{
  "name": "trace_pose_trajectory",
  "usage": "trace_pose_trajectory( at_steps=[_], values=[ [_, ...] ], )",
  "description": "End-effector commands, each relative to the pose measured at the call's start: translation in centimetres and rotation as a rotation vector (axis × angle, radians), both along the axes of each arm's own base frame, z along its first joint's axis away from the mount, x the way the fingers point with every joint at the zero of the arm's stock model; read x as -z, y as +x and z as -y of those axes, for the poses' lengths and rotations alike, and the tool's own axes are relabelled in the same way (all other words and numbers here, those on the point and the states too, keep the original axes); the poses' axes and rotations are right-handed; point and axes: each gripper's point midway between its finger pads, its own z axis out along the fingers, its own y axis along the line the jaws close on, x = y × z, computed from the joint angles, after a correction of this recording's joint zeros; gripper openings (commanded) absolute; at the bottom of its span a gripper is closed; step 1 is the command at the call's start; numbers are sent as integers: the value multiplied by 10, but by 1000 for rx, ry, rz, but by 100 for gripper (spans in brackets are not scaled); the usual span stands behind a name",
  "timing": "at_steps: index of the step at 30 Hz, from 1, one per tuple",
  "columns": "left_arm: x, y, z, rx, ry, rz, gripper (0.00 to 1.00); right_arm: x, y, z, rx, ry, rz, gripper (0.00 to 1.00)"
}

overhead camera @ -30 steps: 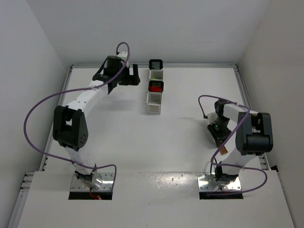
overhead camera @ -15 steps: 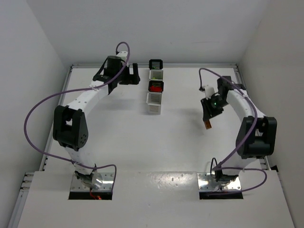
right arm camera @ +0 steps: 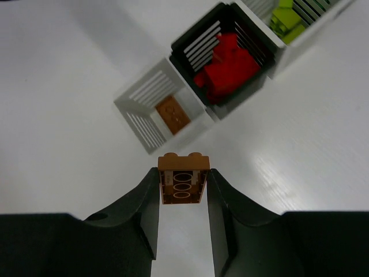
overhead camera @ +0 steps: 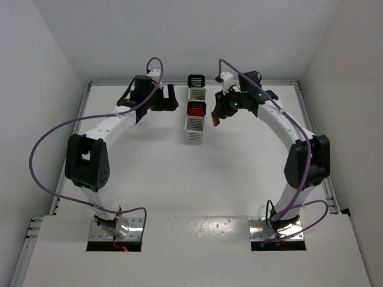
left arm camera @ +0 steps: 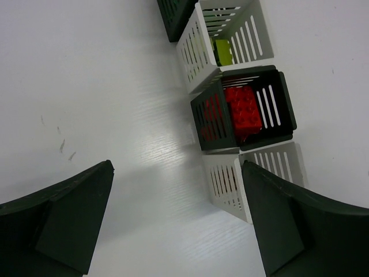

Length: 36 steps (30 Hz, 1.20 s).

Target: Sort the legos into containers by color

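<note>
The near white container holds an orange lego. The opening of the near white container (right arm camera: 151,98) gets my right gripper above it next, moving left in the top view and then opening.
Four slatted containers stand in a row at the table's far middle: a black one (overhead camera: 196,79), a white one (overhead camera: 196,94) with green legos (right arm camera: 285,20), a black one (overhead camera: 196,109) with red legos (right arm camera: 230,60), and a white one (overhead camera: 193,128) with one orange lego (right arm camera: 173,113). My right gripper (right arm camera: 183,187) is shut on an orange lego brick (right arm camera: 183,164), held above the table just right of the near white container (right arm camera: 151,98); the gripper also shows in the top view (overhead camera: 216,118). My left gripper (overhead camera: 173,97) is open and empty, left of the row, its right finger (left arm camera: 300,225) close to the near white container (left arm camera: 230,184).
A raised rail (overhead camera: 299,89) borders the table at the back and sides, with white walls beyond. Purple cables (overhead camera: 54,128) loop off both arms. The row of containers lies between the two grippers. No loose bricks show on the table.
My right arm has swung from the near right of the table up and left to the containers, carrying the orange brick. The left arm has barely moved.
</note>
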Motion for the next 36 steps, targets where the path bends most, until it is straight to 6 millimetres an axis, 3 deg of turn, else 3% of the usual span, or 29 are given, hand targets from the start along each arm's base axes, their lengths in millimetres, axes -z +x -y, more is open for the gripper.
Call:
trace_pose_trajectory(
  at_steps=[1,5,7,10,14,20,22,24,26,27,28,30,36],
  values=[
    [-44,7,-6,-15,-60,91,100,-22,33,-42,-16,101,125,0],
    [-40,10,-25,-59,-88,56,100,-31,47,-79,-53,145,218,0],
    [-38,10,-32,-73,-85,46,100,-21,48,-93,-70,141,214,0],
    [-43,9,-42,-97,-94,53,100,-24,51,-103,-75,145,245,0],
    [-39,9,-46,-93,-90,46,100,-6,48,-112,-106,120,225,0],
    [-33,5,-49,-88,-81,18,100,13,47,-105,-95,69,207,3],
    [-33,6,-54,-93,-74,22,100,20,44,-103,-104,53,198,9],
    [-33,7,-56,-99,-61,27,100,28,39,-100,-111,36,175,23],
    [-32,9,-64,-123,-53,29,100,29,37,-98,-118,29,181,46],
    [-34,11,-65,-148,-69,32,100,33,34,-100,-126,16,181,64],
    [-32,12,-67,-168,-70,34,100,28,34,-100,-126,19,190,73],
    [-34,13,-69,-183,-78,56,100,26,35,-98,-116,16,202,83],
    [-48,12,-76,-198,-56,161,100,11,38,-95,-62,24,274,98]
  ],
)
